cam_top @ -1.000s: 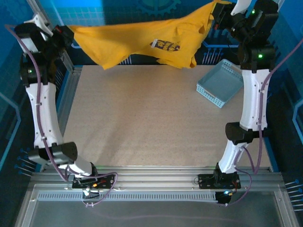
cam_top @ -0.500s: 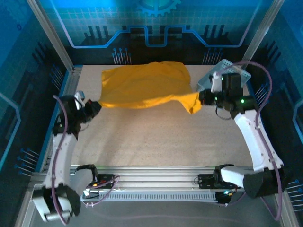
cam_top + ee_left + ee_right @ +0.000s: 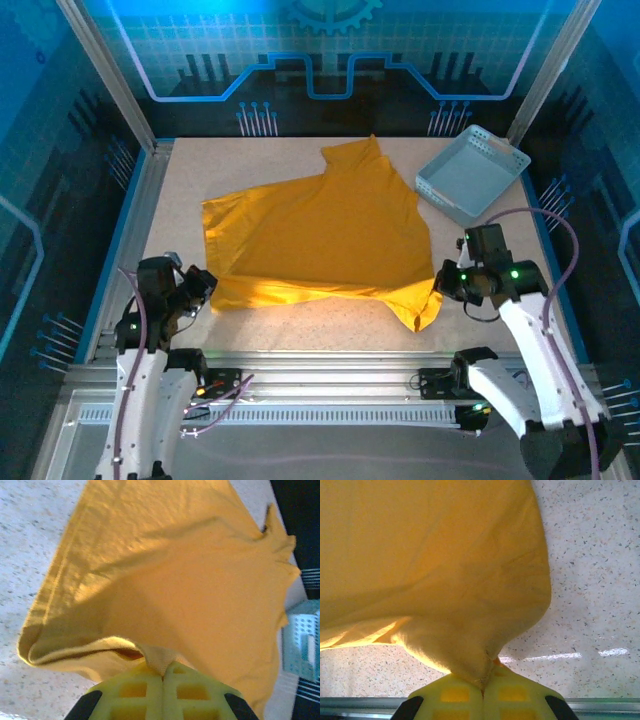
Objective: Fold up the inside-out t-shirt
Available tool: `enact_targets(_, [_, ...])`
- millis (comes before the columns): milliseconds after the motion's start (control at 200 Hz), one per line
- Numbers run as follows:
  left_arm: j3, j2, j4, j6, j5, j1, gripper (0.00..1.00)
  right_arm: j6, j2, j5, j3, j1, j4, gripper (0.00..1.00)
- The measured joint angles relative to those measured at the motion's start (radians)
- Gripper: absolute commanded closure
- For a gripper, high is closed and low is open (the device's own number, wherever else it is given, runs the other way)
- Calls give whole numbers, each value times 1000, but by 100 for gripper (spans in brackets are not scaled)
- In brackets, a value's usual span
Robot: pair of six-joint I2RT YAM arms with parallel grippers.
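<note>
The shirt's body is spread flat along the stitched side hem (image 3: 213, 240) (image 3: 72, 550), so the robot's left gripper should next move outward along it and let go of the pinched corner over it.
The mustard-yellow t-shirt (image 3: 320, 235) lies spread over the middle of the table, one sleeve pointing toward the far edge. No print shows on its upper side. My left gripper (image 3: 205, 283) is shut on the shirt's near-left corner, and in the left wrist view the cloth (image 3: 190, 575) runs away from the pinched fold at the gripper (image 3: 162, 672). My right gripper (image 3: 440, 287) is shut on the near-right corner, which hangs bunched just above the tabletop. In the right wrist view the fabric (image 3: 430, 555) gathers into the closed gripper (image 3: 483, 682).
A pale blue-grey perforated basket (image 3: 472, 175) stands at the far right of the table, close to the shirt's right edge; it also appears in the left wrist view as the basket (image 3: 302, 640). Metal rails (image 3: 330, 375) run along the near table edge.
Both arms have swung down and toward the near edge, pulling the shirt from hanging high at the back to lying spread on the table. Both grips have held.
</note>
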Motion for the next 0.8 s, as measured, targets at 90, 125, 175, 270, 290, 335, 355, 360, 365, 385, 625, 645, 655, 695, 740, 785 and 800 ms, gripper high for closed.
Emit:
enact_targets(90, [0, 93, 27, -15, -57, -1, 94, -12, 144, 27, 84, 18, 31, 100])
enact_targets(125, [0, 132, 39, -19, -80, -1, 96, -19, 201, 40, 122, 29, 54, 100])
enact_targets(175, [0, 185, 64, -20, -110, -1, 98, -32, 274, 57, 175, 39, 81, 100])
enact_targets(270, [2, 300, 140, -18, -161, -1, 100, -61, 416, 91, 279, 47, 139, 100])
enact_targets(290, [4, 317, 148, -18, -166, -1, 100, -64, 427, 96, 288, 47, 143, 100])
enact_targets(335, [15, 377, 179, -14, -182, -1, 100, -80, 501, 117, 341, 50, 167, 100])
enact_targets(355, [25, 407, 193, -14, -188, -1, 100, -88, 534, 123, 364, 52, 173, 100])
enact_targets(360, [27, 415, 197, -13, -190, -1, 100, -90, 542, 124, 369, 52, 175, 100])
enact_targets(365, [32, 430, 204, -12, -192, -1, 100, -93, 550, 125, 375, 53, 176, 100])
enact_targets(385, [38, 448, 211, -11, -196, -1, 100, -96, 571, 130, 394, 53, 180, 100])
enact_targets(625, [162, 712, 333, 33, -227, -1, 98, -171, 896, 179, 656, 68, 218, 100])
enact_targets(645, [178, 740, 343, 37, -228, -1, 96, -178, 923, 186, 679, 70, 216, 100])
enact_targets(655, [184, 751, 347, 39, -228, -1, 94, -179, 933, 189, 689, 70, 215, 100])
enact_targets(695, [207, 793, 356, 47, -228, -1, 86, -189, 969, 197, 722, 74, 210, 97])
enact_targets(740, [230, 835, 361, 61, -227, -1, 80, -200, 1011, 205, 764, 79, 203, 86])
enact_targets(785, [261, 886, 365, 73, -230, -1, 71, -214, 1049, 215, 803, 85, 205, 70])
enact_targets(800, [269, 898, 368, 77, -232, -1, 67, -216, 1061, 217, 811, 88, 208, 64])
